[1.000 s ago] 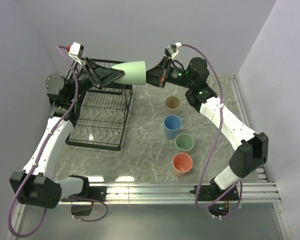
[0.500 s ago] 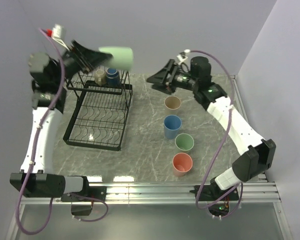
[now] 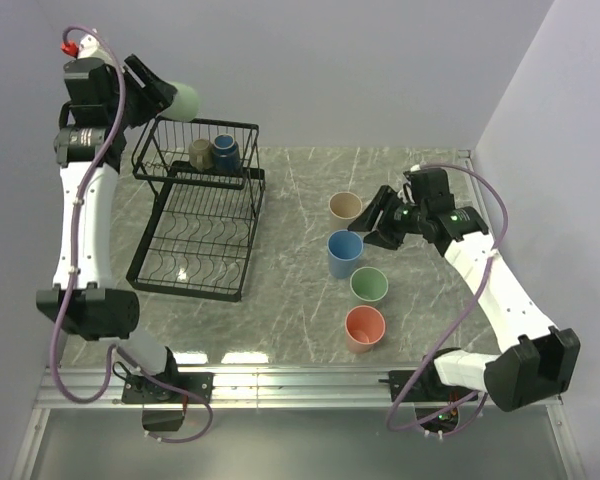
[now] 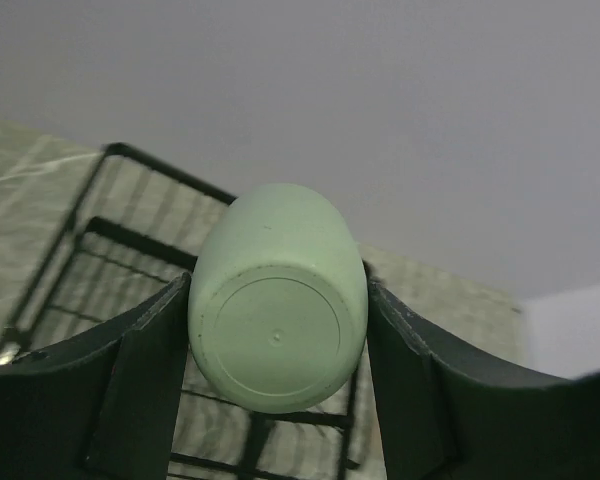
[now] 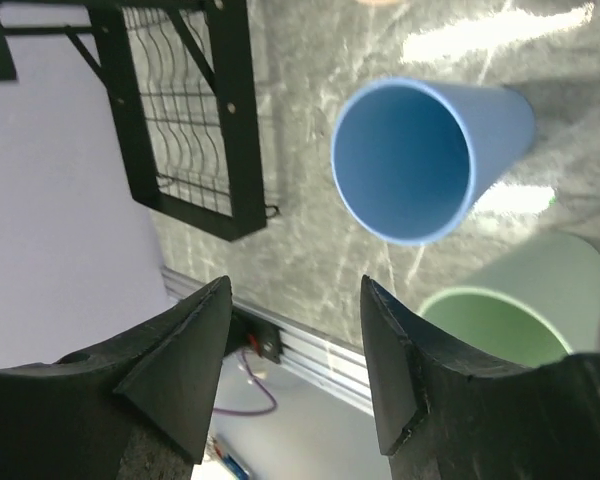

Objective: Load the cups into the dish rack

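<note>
My left gripper holds the pale green cup and should next tilt it down into the raised basket's free space beside the small beige mug point(image 3: 171, 152) point(image 4: 133, 268).
My left gripper point(image 3: 163, 95) is shut on a pale green cup point(image 3: 183, 100), held on its side high above the back-left corner of the black wire dish rack point(image 3: 252, 225). In the left wrist view the cup's base point(image 4: 278, 335) faces the camera between the fingers, with the rack point(image 4: 140, 255) below. A small beige mug point(image 3: 201, 152) and a dark-blue cup point(image 3: 225, 152) sit in the rack's raised basket. Beige point(image 3: 345, 207), light blue point(image 3: 344, 250), green point(image 3: 369, 285) and salmon point(image 3: 365, 326) cups stand on the table. My right gripper point(image 3: 372, 222) hangs open and empty beside the light blue cup point(image 5: 420, 160).
The four standing cups form a line right of the rack, with marble tabletop between them. A metal rail runs along the near table edge point(image 3: 310, 378). Walls close in behind and on both sides. The right wrist view shows the green cup point(image 5: 510, 310) and the rack's frame point(image 5: 235, 120).
The right gripper let go of the pale green cup, opened, and swung down to the cups on the table. The left arm carried the cup back and leftward, to above the rack's back-left corner.
</note>
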Controlling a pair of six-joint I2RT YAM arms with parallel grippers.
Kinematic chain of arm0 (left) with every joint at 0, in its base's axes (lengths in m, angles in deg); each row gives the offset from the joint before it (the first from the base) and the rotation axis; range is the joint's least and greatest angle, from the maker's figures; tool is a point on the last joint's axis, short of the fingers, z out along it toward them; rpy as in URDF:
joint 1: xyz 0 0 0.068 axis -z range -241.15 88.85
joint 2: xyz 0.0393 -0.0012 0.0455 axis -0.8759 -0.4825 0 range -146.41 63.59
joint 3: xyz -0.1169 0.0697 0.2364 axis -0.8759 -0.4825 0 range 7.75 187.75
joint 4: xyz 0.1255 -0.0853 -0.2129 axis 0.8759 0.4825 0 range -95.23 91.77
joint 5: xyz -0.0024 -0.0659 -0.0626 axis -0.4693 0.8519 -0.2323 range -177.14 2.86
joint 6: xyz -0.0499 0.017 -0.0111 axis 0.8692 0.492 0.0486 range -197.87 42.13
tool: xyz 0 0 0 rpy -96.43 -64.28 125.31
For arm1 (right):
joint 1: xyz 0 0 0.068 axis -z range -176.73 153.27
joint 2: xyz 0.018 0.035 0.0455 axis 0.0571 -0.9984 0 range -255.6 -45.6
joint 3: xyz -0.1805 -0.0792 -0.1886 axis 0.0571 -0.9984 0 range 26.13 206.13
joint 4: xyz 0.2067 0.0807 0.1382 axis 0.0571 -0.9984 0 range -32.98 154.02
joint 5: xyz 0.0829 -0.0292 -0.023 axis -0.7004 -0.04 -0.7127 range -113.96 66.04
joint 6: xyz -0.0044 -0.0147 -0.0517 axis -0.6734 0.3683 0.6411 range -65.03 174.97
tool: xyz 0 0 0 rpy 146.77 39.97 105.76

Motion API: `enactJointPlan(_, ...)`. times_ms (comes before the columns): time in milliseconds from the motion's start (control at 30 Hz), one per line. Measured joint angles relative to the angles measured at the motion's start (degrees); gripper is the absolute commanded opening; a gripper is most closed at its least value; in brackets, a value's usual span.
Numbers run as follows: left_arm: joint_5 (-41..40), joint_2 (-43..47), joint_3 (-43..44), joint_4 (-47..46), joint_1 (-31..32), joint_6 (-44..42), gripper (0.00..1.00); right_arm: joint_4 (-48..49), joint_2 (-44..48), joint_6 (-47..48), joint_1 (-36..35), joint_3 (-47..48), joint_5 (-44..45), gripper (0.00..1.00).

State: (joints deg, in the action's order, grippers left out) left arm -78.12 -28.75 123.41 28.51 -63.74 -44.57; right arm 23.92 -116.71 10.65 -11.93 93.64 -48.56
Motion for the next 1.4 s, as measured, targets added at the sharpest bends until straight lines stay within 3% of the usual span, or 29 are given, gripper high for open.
enactJointPlan(367, -13.51, -5.31, 0.17, 6.84, -0.72, -7.1, 0.0, -3.32, 1.27, 4.74, -0.02, -0.26, 0.57, 0.58)
enactJointPlan(767, -16.02, -9.09, -2.29, 6.91, -0.83, -10.16, 0.01, -4.15, -0.63, 5.88, -0.02, -0.09, 0.66, 0.56)
enactJointPlan(967, -15.74, -13.09, -1.57, 6.19, -0.83, -11.19, 0.13, -4.24, -1.05, 5.86, -0.02, -0.02, 1.31, 0.55)
enactJointPlan(1067, -15.32, -13.4, -1.09, 6.51, -0.83, -11.65, 0.26, -4.26, -1.31, 5.73, -0.02, 0.0, 1.53, 0.55)
enactJointPlan(1100, -15.28, -13.42, -1.07, 6.51, -0.83, -11.69, 0.4, -4.26, -1.42, 5.62, -0.02, -0.02, 1.62, 0.55)
enactJointPlan(1200, -15.1, -13.42, -1.07, 6.51, -0.83, -12.09, 0.68, -4.24, -1.7, 5.2, -0.02, -0.02, 1.92, 0.55)
enactJointPlan(1267, -15.04, -13.42, -1.07, 6.49, -0.83, -12.52, 0.76, -4.24, -1.95, 5.05, -0.02, 0.0, 2.14, 0.55)
enactJointPlan(1333, -14.38, -13.57, -1.07, 6.4, -0.83, -12.39, 0.99, -4.22, -2.36, 4.94, -0.02, 0.0, 2.34, 0.55)
enactJointPlan(1400, -13.68, -13.99, -1.07, 6.32, -0.76, -12.61, 0.99, -4.22, -2.91, 4.94, -0.02, 0.0, 2.51, 0.55)
